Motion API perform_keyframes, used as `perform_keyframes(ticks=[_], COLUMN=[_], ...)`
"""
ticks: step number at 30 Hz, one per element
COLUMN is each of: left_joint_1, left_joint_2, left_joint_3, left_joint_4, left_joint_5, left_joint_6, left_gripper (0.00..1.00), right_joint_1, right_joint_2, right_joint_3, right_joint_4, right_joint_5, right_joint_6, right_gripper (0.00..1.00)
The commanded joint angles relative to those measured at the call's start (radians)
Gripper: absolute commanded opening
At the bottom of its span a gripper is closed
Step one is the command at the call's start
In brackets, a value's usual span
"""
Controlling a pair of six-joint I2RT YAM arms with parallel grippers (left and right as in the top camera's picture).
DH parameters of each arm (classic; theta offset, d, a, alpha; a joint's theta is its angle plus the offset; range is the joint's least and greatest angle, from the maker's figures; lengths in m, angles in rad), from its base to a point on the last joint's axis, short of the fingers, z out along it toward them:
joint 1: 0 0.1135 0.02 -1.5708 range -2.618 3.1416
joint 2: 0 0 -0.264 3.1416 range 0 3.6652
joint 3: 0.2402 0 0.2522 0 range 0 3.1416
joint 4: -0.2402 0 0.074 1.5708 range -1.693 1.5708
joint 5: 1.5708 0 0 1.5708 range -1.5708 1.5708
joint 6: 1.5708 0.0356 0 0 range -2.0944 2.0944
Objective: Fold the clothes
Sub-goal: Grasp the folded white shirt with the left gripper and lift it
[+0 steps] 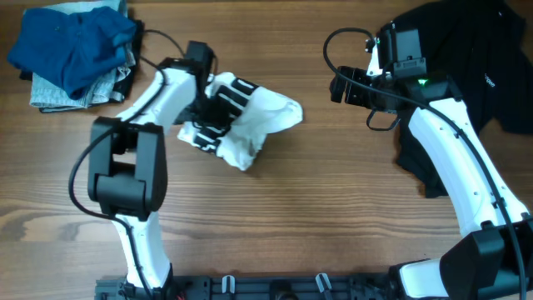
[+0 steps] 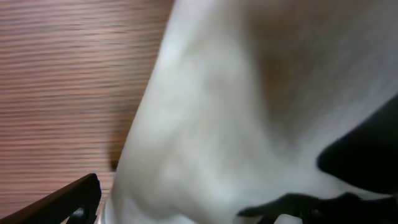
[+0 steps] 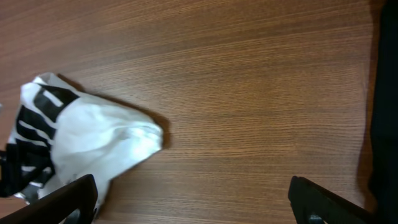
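The garment's plain white part [image 1: 255,119] lies bunched to the right of my left gripper in the overhead view, so next I shift that way and close on it.
A crumpled white garment with black print [image 1: 268,117] lies bunched on the wooden table left of centre. My left gripper [image 1: 212,108] is pressed down into it. In the left wrist view the white cloth [image 2: 217,112] covers the middle and right, with bare wood at the left, and lies between the wide-apart jaws [image 2: 193,208], so the gripper is open around it. My right gripper [image 1: 340,86] is open and empty, hovering over bare wood right of the garment. The right wrist view shows the garment [image 3: 99,143] at the left, beyond its jaws [image 3: 193,202].
A stack of blue and grey clothes [image 1: 75,46] sits at the back left corner. A black garment [image 1: 475,50] is spread at the back right under the right arm; its edge shows in the right wrist view [image 3: 385,112].
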Motion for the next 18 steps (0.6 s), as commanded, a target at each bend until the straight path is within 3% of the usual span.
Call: perform_keyframes(ticks=[1,5,11,18], left_joint_1=[0.084,0.058,-0.105,-0.245], left_joint_2=[0.010,-0.063,-0.246,-0.153], left_joint_3=[-0.005,0.062,0.094,0.090], left_joint_4=[0.015,-0.041,-0.051,-0.098], left_joint_5=[-0.126,-0.082,-0.054,-0.012], left_joint_6=[0.067,0.108,0.180,0.221], left_gripper=[1.00,1.00,1.00,1.00], right_joint_1=[-0.001,-0.001,-0.001,-0.001], right_joint_2=[0.006,0.007,0.007,0.007], right_joint_3=[0.003,0.003,0.003,0.003], right_joint_4=[0.002,0.003,0.002,-0.001], right_joint_5=[0.020,0.019,0.019,0.020], right_joint_6=[-0.013,-0.013,-0.012,-0.018], right_gripper=[0.99,0.99,0.99,0.99])
